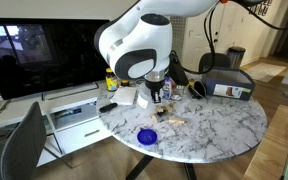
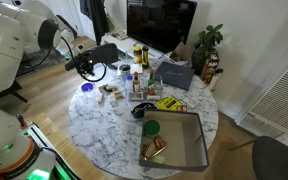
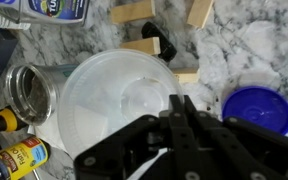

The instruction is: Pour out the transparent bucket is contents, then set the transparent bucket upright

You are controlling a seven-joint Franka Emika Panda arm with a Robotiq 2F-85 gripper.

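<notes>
The bucket looks empty, so my gripper needs to lower it upright onto the table away from the tan-brown pieces, then let go of the bucket's rim.
In the wrist view the transparent bucket [image 3: 114, 105] fills the middle. I look down into its open rim, and its inside looks empty. My gripper [image 3: 179, 103] has its two black fingers pressed together over the bucket's right-hand rim and is shut on it. Several small tan-brown pieces [image 3: 142, 46] lie on the marble table just beyond the bucket. They also show in both exterior views [image 1: 170, 116] [image 2: 110, 93]. In both exterior views the gripper [image 1: 159, 93] [image 2: 115, 71] hangs low over the table, and the bucket is mostly hidden behind it.
A flat blue disc [image 3: 255, 108] [image 1: 146, 135] [image 2: 86, 88] lies beside the bucket. A narrower clear cup [image 3: 29, 92] and yellow-labelled bottles [image 3: 14, 160] stand on its other side. A grey bin [image 2: 179, 140], a green lid [image 2: 151, 127] and a dark case [image 1: 229, 82] sit elsewhere on the round table [image 1: 224, 125].
</notes>
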